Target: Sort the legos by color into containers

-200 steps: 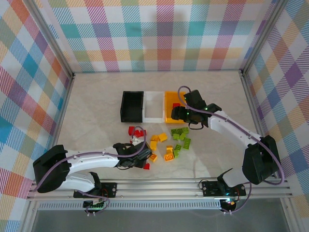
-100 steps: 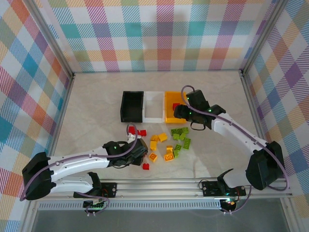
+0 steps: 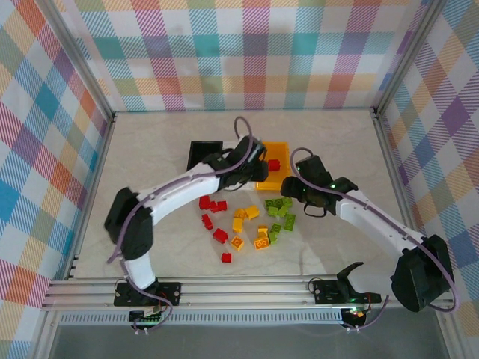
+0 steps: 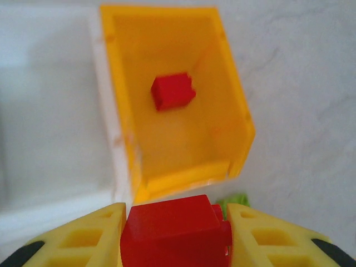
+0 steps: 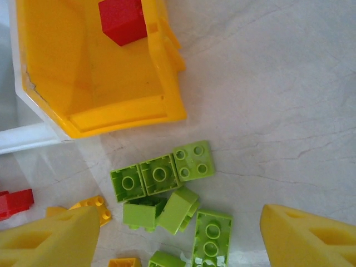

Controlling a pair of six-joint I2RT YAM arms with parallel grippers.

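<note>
My left gripper should release the red lego outward, over the orange-yellow bin's bottom, beyond its fingers.
My left gripper (image 4: 175, 222) is shut on a red lego (image 4: 172, 225) and hangs over the near end of the orange-yellow bin (image 4: 236, 119). One red lego (image 4: 173, 91) lies inside that bin. In the top view the left gripper (image 3: 251, 166) covers most of the white bin (image 4: 108, 139). The black bin (image 3: 202, 153) shows to its left. My right gripper (image 5: 178, 222) is open above a cluster of lime green legos (image 5: 167, 192), touching none; in the top view it (image 3: 290, 191) sits just right of the orange-yellow bin (image 3: 278, 149).
Loose red legos (image 3: 212, 204), yellow-orange legos (image 3: 245, 215) and green legos (image 3: 281, 213) are scattered on the table in front of the bins. The left arm stretches diagonally across the table's left half. Plaid walls enclose the table.
The left arm swung from the front pile up to the bins, carrying a red lego. The right gripper drew back from the orange-yellow bin to above the green legos.
</note>
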